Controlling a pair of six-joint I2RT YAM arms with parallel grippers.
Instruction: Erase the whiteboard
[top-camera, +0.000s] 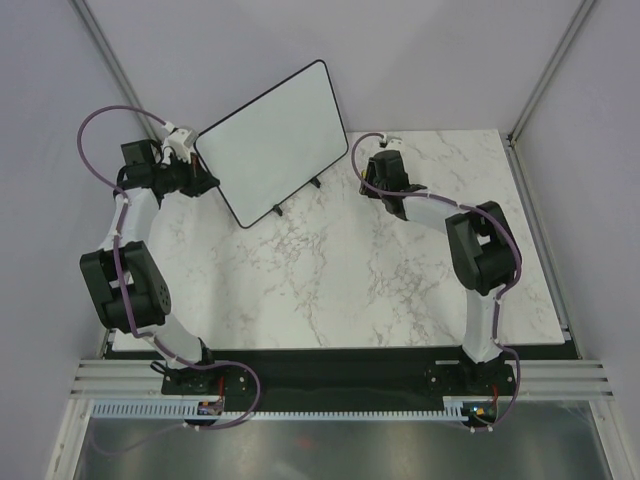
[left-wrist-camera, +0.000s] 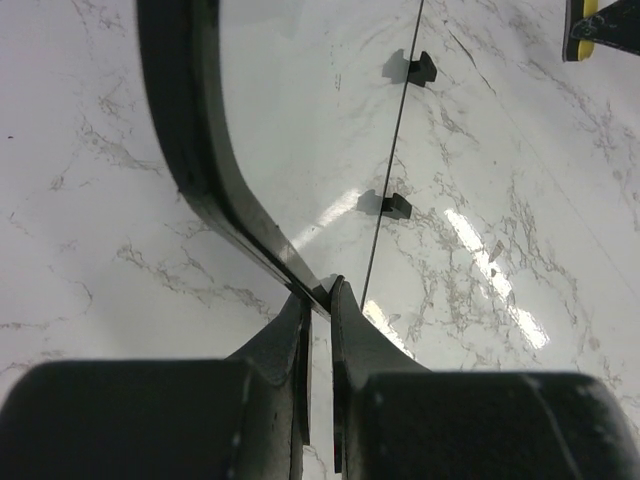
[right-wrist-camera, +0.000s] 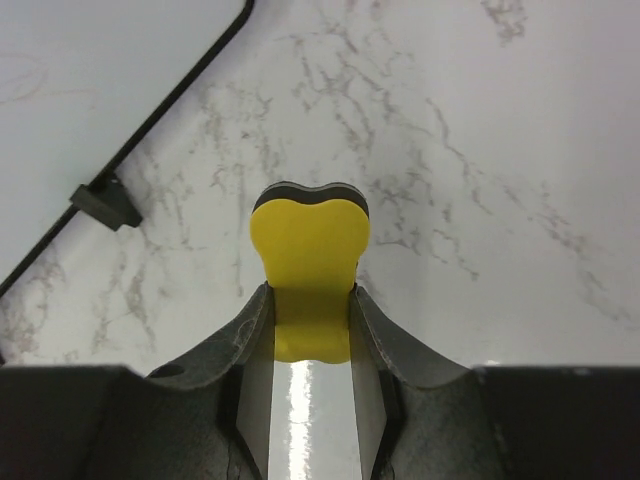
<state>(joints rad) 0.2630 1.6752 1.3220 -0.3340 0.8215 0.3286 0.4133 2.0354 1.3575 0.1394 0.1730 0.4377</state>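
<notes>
The whiteboard looks blank, so my right gripper should move away from the whiteboard (top-camera: 270, 145) next, back and down to the open table, to release the eraser.
The whiteboard (top-camera: 270, 145) stands tilted on its two black feet at the back of the table, and its face looks blank. My left gripper (top-camera: 207, 184) is shut on the board's black rim at its left edge; the left wrist view shows the fingers (left-wrist-camera: 345, 320) pinching the rim, with the glossy face (left-wrist-camera: 300, 120) beyond them. My right gripper (top-camera: 383, 165) is to the right of the board and apart from it. It is shut on a yellow eraser with a dark underside (right-wrist-camera: 310, 250). The board's corner (right-wrist-camera: 90, 70) lies at the upper left in the right wrist view.
The white marbled table (top-camera: 340, 280) spreads in front of the board. Grey walls close in the back and both sides. The board's feet (left-wrist-camera: 397, 207) rest on the table. The eraser also shows at the top right of the left wrist view (left-wrist-camera: 600, 30).
</notes>
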